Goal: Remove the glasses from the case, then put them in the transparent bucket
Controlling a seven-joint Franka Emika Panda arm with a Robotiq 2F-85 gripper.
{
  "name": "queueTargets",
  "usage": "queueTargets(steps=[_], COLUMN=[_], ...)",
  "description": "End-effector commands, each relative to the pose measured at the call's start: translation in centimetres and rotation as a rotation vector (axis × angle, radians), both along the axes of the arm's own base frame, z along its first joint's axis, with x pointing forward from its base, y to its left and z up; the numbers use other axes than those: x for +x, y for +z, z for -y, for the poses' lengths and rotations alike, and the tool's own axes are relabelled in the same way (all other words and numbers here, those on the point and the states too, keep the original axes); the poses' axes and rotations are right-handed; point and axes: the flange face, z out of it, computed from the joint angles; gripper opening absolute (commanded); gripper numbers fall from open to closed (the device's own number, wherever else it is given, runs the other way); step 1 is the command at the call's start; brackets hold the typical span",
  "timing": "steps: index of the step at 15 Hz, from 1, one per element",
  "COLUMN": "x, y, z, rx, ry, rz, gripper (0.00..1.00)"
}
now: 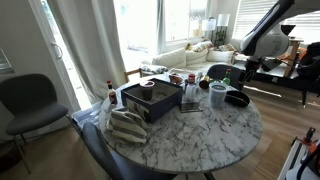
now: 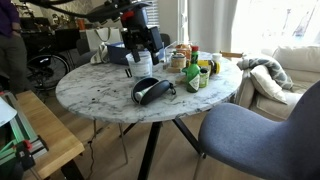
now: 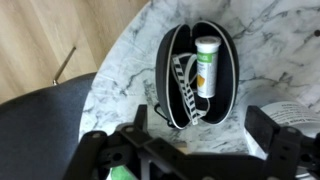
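Observation:
The glasses (image 3: 186, 88) are below my gripper in the open case. My gripper needs to go down next onto the frame's end (image 3: 194, 115) that sticks out past the white tube, clear of the tube.
The black case (image 3: 170, 55) lies open on the marble table, near its edge. Inside it are the glasses (image 3: 186, 88), with a white patterned frame, and a white tube with a green label (image 3: 207, 64). The case also shows in both exterior views (image 1: 238, 99) (image 2: 152, 90). My gripper (image 3: 205, 135) is open and empty, hovering above the case with its fingers apart on either side; it shows in both exterior views (image 1: 244, 72) (image 2: 140, 52). The transparent bucket (image 1: 218, 96) stands next to the case, and also shows just behind it (image 2: 143, 66).
A large dark square box (image 1: 152, 100) with a cup on it stands mid-table. Several bottles and jars (image 2: 192, 70) cluster beside it. A striped cloth (image 1: 125, 126) hangs at the table edge. Chairs (image 2: 255, 135) ring the round table (image 1: 200, 135).

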Motion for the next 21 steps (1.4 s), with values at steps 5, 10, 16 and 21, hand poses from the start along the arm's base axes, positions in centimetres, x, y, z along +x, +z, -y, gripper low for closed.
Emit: queueTargets(steps=[5, 10, 16, 21], x=[1.3, 3.1, 4.7, 4.8], y=[-1.3, -3.6, -5.5, -7.7], z=[-0.6, -0.4, -2.9, -2.8], rx=[-0.044, -0.162, -0.153, -0.144], ry=[0.043, 0.043, 0.085, 0.095], rz=[0.028, 0.060, 0.046, 0.010], gripper=[1.00, 0.70, 0.40, 0.53])
